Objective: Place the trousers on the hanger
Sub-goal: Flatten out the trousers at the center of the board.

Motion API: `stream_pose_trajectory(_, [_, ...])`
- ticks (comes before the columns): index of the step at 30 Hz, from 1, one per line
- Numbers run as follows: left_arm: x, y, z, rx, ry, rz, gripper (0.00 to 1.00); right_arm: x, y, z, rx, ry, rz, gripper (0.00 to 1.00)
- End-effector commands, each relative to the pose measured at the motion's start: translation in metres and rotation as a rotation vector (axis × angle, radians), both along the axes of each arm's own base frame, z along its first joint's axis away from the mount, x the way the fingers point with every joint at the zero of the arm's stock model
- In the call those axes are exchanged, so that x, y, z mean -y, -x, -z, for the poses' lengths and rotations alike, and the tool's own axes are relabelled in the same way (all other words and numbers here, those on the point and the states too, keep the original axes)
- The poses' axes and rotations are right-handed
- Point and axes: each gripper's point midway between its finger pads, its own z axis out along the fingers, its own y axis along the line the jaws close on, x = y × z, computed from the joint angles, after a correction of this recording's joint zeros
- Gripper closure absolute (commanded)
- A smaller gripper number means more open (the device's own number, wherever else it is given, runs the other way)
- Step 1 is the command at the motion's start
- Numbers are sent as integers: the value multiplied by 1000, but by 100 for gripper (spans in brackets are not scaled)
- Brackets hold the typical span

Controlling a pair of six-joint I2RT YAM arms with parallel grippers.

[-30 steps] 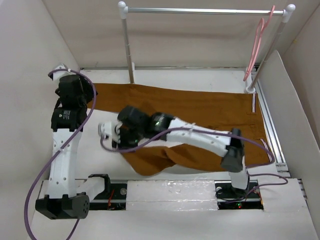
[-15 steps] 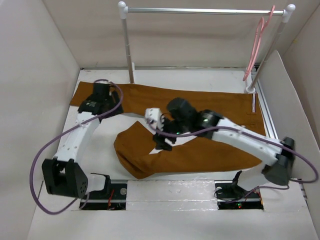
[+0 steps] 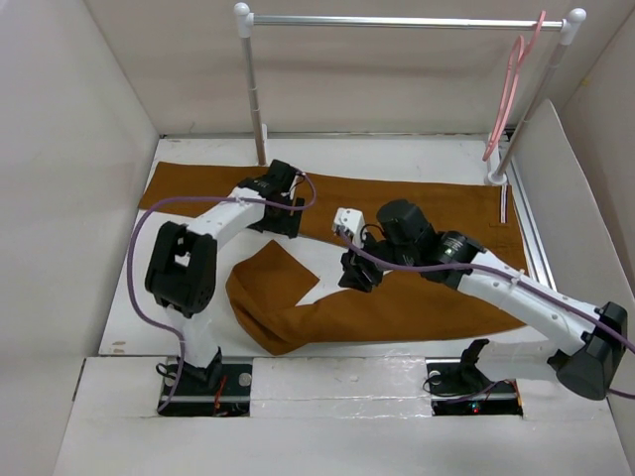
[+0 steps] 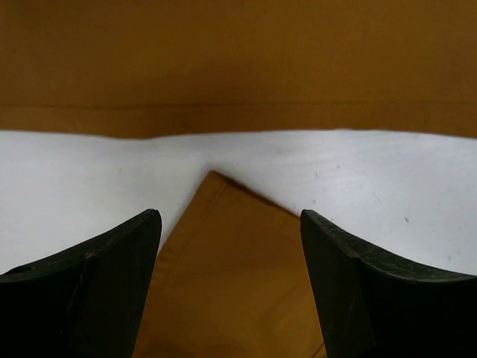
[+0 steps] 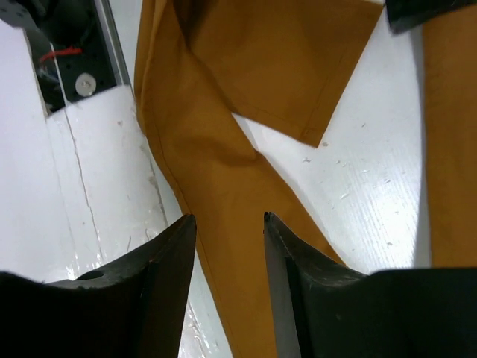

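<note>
Next, my left gripper moves down onto the corner just below it, since its open fingers already stand astride the folded leg's cuff corner [image 3: 273, 249] [image 4: 221, 195].
The rust-brown trousers [image 3: 427, 213] lie flat on the white table, waistband at the right. The far leg stretches left. The near leg is folded back on itself [image 3: 268, 293]. The pink hanger [image 3: 508, 89] hangs from the right end of the rail, far from both grippers. My left gripper [image 3: 281, 220] is open and empty above the far leg's near edge; in the left wrist view [image 4: 231, 224] the folded leg's corner [image 4: 223, 276] lies between its fingers. My right gripper [image 3: 355, 276] is open and empty well above the near leg [image 5: 223, 186].
A silver rail [image 3: 397, 20] on white posts [image 3: 260, 129] stands along the back. White walls close in the left, back and right sides. A slanted white panel [image 3: 566, 198] stands at the right. The arm bases sit at the near edge.
My left gripper has swung from the far left to the middle of the far leg. My right gripper has moved right, off the folded leg end, which it has let go onto the table.
</note>
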Motion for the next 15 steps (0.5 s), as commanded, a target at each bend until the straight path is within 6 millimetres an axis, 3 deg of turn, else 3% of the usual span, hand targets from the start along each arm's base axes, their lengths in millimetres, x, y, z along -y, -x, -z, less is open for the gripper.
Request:
stream_pose_trajectory(1, [2,-14,2,18,-40,40,28,-3,-5,-37,80,-124,13,52])
stream_pose_trajectory(5, [-10,-15,35,-35,-123,-11,32,5,-3,-41,88,-132,25,52])
stream_pose_trajectory(12, [-29,9,57,-104,-118,-74,46,22,-3,-36,82,-136,75,52])
stream_pose_trajectory(14, [-33,20,66,-139,-105,-85,57,26,-3,-34,78,-131,86,52])
stream_pose_trajectory(15, [-31,26,69,-161,-87,-79,75,27,-3,-35,81,-132,87,52])
